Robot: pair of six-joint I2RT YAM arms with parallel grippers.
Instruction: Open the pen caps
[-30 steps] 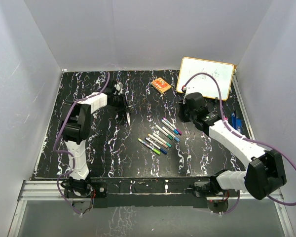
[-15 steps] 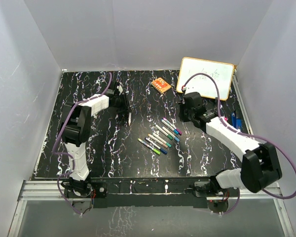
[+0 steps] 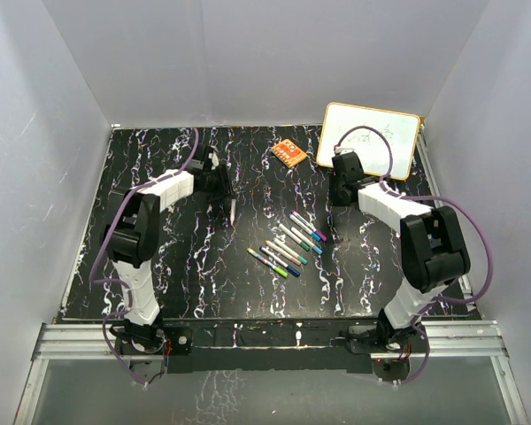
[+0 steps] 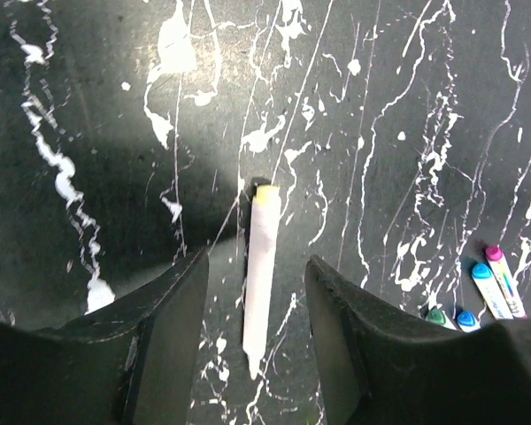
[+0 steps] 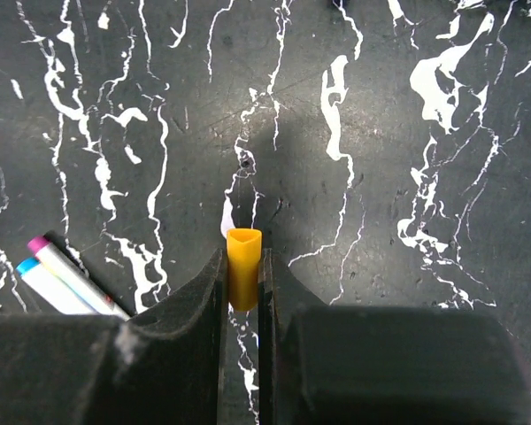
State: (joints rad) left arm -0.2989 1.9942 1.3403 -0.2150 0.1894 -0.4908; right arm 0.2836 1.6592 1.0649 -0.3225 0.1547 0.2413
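Observation:
The yellow pen cap is already off its pen's body, so my right gripper goes down next to the table [image 3: 339, 205] beside the pink-capped marker and opens.
My right gripper [image 5: 243, 260] is shut on a yellow pen cap [image 5: 244, 241], held nearly flat just above the black marbled table. In the top view this gripper [image 3: 338, 196] is in front of the whiteboard. My left gripper [image 4: 257, 288] is open. An uncapped white marker barrel [image 4: 259, 266] lies on the table between its fingers, touching neither. In the top view the left gripper [image 3: 227, 200] is left of centre, by that barrel [image 3: 234, 211]. Several capped markers [image 3: 288, 243] lie in a row at the centre. Their pink cap [image 4: 495, 254] and blue cap [image 4: 480, 270] show at the left wrist view's right edge.
An orange patterned block [image 3: 288, 152] lies at the back centre. A whiteboard [image 3: 369, 140] leans at the back right corner. White walls enclose the table on three sides. Two capped markers, pink [image 5: 39, 244] and blue [image 5: 26, 266], lie to the left of my right gripper.
My right arm has swung in toward the left, and its gripper has moved slightly back toward the whiteboard. The left gripper has barely shifted over the barrel.

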